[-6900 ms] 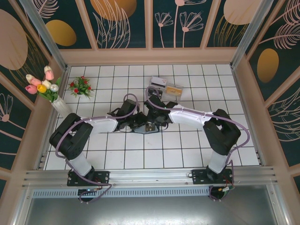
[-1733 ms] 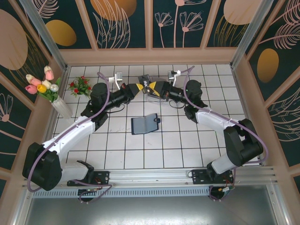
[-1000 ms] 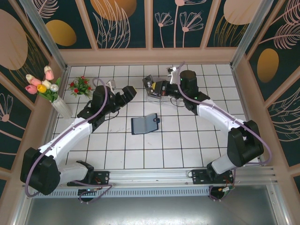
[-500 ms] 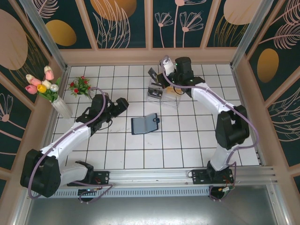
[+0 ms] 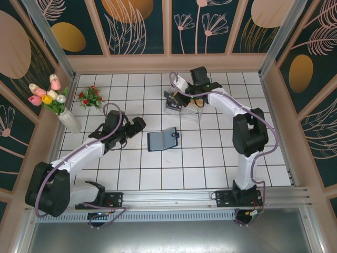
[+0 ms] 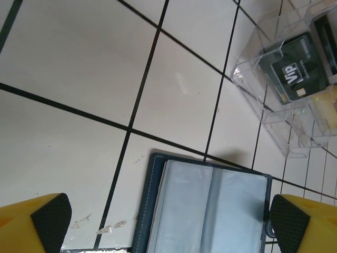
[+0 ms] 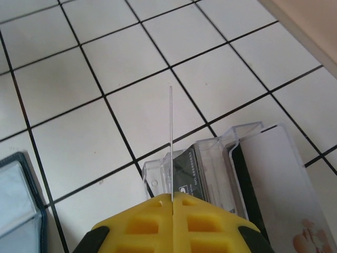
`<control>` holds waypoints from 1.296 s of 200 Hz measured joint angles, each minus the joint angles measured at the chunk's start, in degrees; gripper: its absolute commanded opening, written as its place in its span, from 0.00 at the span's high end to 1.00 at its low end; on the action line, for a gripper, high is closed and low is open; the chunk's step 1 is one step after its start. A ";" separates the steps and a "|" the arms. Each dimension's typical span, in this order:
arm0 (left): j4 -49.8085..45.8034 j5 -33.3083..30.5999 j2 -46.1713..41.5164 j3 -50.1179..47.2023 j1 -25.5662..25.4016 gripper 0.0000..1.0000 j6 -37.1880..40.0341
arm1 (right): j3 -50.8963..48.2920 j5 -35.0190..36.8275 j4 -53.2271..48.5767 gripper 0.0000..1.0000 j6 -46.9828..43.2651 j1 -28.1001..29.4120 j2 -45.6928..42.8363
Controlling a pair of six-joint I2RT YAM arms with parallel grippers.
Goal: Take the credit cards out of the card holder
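The black VIP card's slot (image 7: 185, 169) in the clear tray is below my right gripper, so my right gripper will go down to it and let go of the credit card (image 7: 171, 142).
The card holder (image 5: 162, 139) lies open on the white tiles, its blue-grey sleeves (image 6: 210, 208) facing up. My left gripper (image 5: 136, 126) hovers just left of it, open, its black pads (image 6: 50, 216) set wide on either side of the holder with nothing between them. My right gripper (image 5: 181, 87) is over the back left end of a clear tray (image 5: 185, 105), shut on a credit card (image 7: 171, 142) that shows edge-on as a thin line. Its colour cannot be told. The holder's corner (image 7: 16, 200) sits at the lower left of the right wrist view.
The clear tray (image 7: 158, 176) holds a black VIP card (image 6: 295, 68), a tan card (image 6: 329, 108) and a white card (image 7: 274, 174). A vase of tulips (image 5: 55, 103) and a small red flower pot (image 5: 92, 97) stand at the far left. Wooden walls ring the tiled floor.
My right gripper has swung from the card holder to over the tray's back left end, still shut on the card. My left gripper has drawn back toward the near left.
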 measured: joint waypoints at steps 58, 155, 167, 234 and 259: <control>0.04 2.08 3.08 0.04 0.00 0.01 -0.02 | 3.78 2.56 -5.53 1.00 -7.52 -0.04 4.55; 0.85 5.95 4.24 0.09 0.00 0.02 0.00 | 6.10 6.32 -10.01 1.00 -12.48 -0.04 6.97; 0.87 6.10 4.24 0.09 0.00 0.02 0.00 | 6.10 6.29 -10.03 1.00 -12.48 -0.04 6.97; 1.95 7.10 4.24 0.09 0.00 0.02 -0.02 | 6.36 5.64 -9.99 0.97 -12.44 -0.04 8.07; 2.16 7.30 4.24 0.09 0.00 0.02 -0.02 | 6.60 5.60 -10.01 0.87 -12.35 -0.04 8.83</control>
